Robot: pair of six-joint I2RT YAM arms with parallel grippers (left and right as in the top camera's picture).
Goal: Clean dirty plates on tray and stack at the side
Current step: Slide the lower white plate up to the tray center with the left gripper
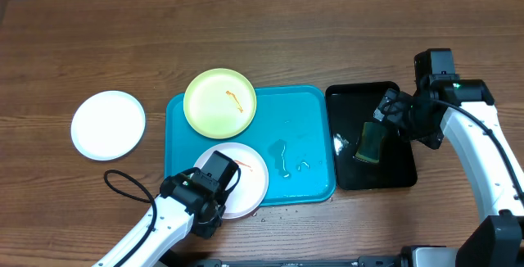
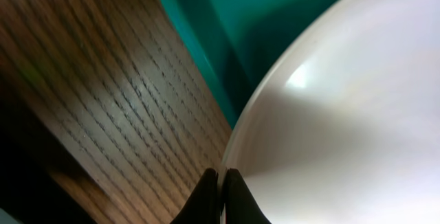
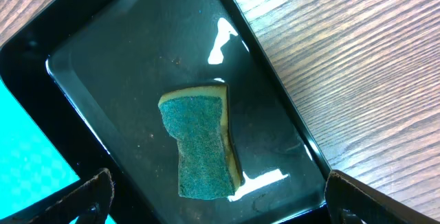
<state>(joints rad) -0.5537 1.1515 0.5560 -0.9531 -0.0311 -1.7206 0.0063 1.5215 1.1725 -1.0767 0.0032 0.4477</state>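
Observation:
My left gripper will next carry the white plate outward and toward the black tray, onto the water streaks, and release it, because the plate sticks out over the turquoise tray's front rim.
The turquoise tray holds a pale yellow-green plate with an orange smear at its top left. A white plate with an orange smear sits at its lower left, overhanging the front rim. A clean white plate lies on the table at the left. My left gripper is shut on the rim of the white plate at the tray's edge. My right gripper is open above a green and yellow sponge lying in the black tray.
The black tray stands right of the turquoise tray and holds the sponge. Water streaks lie on the turquoise tray's right half. A black cable loops out from the left arm at the front left.

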